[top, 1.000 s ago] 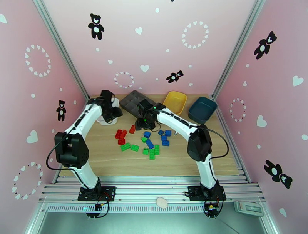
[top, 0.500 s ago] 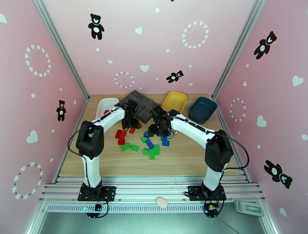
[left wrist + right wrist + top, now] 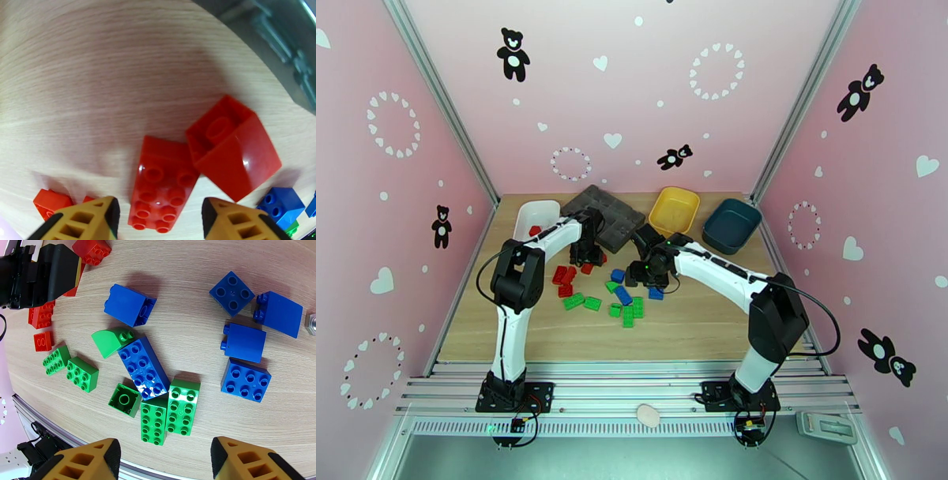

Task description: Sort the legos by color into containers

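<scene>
My left gripper moves down over the flat red brick next and closes across its long sides. The brick already lies lengthwise between the open fingers.
Red, green and blue legos lie loose mid-table. My left gripper [image 3: 586, 254] hangs open low over the red ones; a flat red brick [image 3: 162, 183] lies between its fingers [image 3: 93, 217], untouched, with a tipped red brick [image 3: 233, 152] just right of it. My right gripper [image 3: 648, 268] is open over the blue and green legos, holding nothing. Its wrist view shows a long blue brick [image 3: 142, 366], several other blue bricks [image 3: 245, 380] and green bricks [image 3: 179, 405] ahead of its fingers [image 3: 249, 461]. The white container [image 3: 529, 211] holds one red brick [image 3: 535, 230]. The yellow container [image 3: 675, 209] and teal container [image 3: 731, 223] stand at the back right.
A dark grey compartment tray [image 3: 616, 213] lies at the back, between the white and yellow bins, just behind both grippers. A small metal nut [image 3: 312, 323] sits beside the blue bricks. Bare wood lies in front of the brick pile.
My left arm swung from the white bin over to the red bricks, leaving a red brick in the bin. My right gripper shifted right, from the red bricks to above the blue ones.
</scene>
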